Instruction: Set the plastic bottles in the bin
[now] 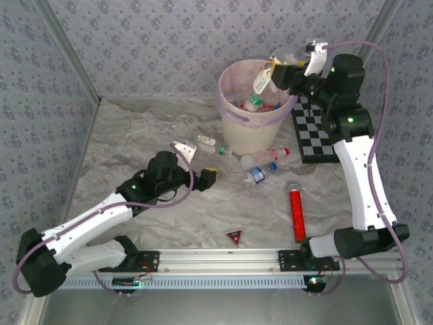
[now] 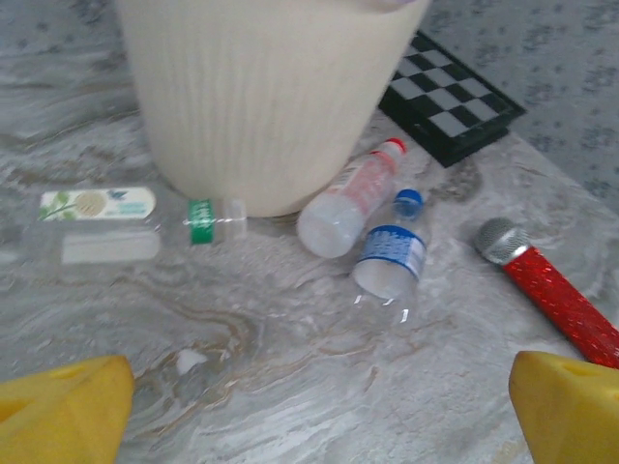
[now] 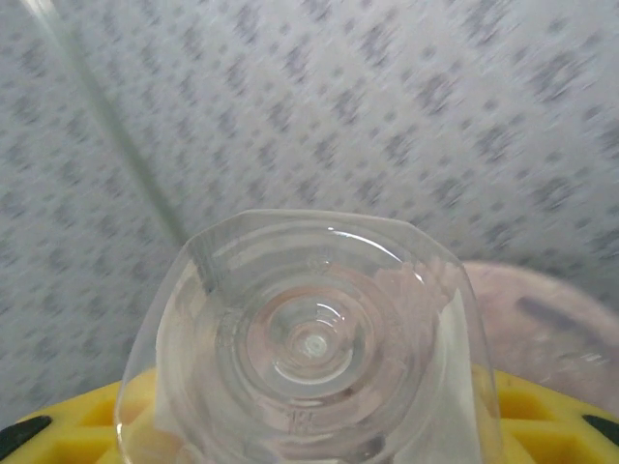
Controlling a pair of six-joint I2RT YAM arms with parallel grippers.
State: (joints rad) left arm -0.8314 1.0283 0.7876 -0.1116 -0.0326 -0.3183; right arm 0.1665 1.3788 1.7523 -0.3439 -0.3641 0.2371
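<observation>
The bin's opening lies just below my right gripper, so the gripper will next go down past the bin's rim into it and let go of the clear bottle.
The bin stands at the back middle with several plastic bottles inside it. Above its right rim my right gripper is shut on a clear bottle. In the right wrist view that bottle's base sits between the yellow fingers. My left gripper hovers low over the table, open and empty, in front of the bin. Ahead of it lie a red-capped bottle, a blue-labelled bottle and a flattened green-capped bottle.
A black-and-white checkerboard lies right of the bin. A red glittery microphone lies at the front right, and a small red triangle sits near the front rail. Patterned walls close in the back and sides.
</observation>
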